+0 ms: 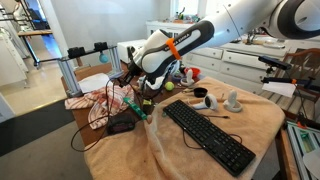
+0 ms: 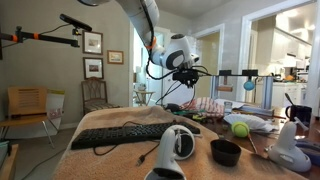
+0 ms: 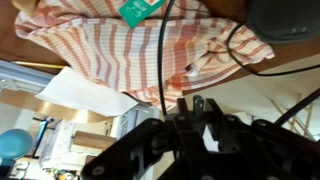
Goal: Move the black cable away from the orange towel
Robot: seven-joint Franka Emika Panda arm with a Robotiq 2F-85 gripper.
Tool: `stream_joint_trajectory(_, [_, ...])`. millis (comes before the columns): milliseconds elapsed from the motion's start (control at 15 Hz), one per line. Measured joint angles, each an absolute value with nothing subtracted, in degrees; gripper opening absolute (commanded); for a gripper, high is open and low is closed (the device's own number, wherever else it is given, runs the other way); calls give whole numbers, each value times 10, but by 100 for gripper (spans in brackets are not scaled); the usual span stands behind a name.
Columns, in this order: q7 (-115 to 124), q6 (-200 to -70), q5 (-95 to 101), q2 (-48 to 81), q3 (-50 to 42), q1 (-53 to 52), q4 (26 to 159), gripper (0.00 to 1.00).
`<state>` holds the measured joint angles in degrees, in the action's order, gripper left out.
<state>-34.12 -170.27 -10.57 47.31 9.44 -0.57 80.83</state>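
The black cable still partly crosses the towel, so my gripper should next carry it away toward the tennis ball (image 2: 240, 130) and release it there.
The orange striped towel (image 1: 97, 97) lies crumpled at the table's end; it also shows in an exterior view (image 2: 214, 104) and fills the top of the wrist view (image 3: 120, 50). The black cable (image 1: 98, 118) loops over and beside the towel. My gripper (image 1: 133, 79) hangs above the towel, raised off the table (image 2: 186, 74). Its fingers (image 3: 200, 106) are shut on the black cable (image 3: 160, 60), which hangs slack from them in a loop. The black cable hangs below the gripper (image 2: 186, 92).
A black keyboard (image 1: 207, 136) lies mid-table on the beige cloth (image 1: 260, 120). A black digital clock (image 1: 122, 126) and a green package (image 1: 136, 109) sit by the towel. A tennis ball (image 2: 240, 128), white controllers (image 2: 180, 146) and a black bowl (image 2: 225, 152) lie nearby.
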Motion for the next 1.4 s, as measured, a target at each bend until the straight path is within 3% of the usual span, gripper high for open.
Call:
stream_joint_trajectory(400, [-161,-1829,-33,477,-119,-103,834,6])
stream_joint_trajectory(467, [-138,-1832,-33,481,-162,-123,835,48])
stream_joint_trajectory(533, [-115,-1832,-33,486,-205,-142,835,49])
stream_joint_trajectory(867, [-15,-1764,-34,528,-392,-248,838,84])
stream_joint_trajectory(1000, [-16,-1735,-4,512,-344,-249,843,99])
stream_joint_trajectory(1400, [-93,-1655,37,432,-103,-147,862,100])
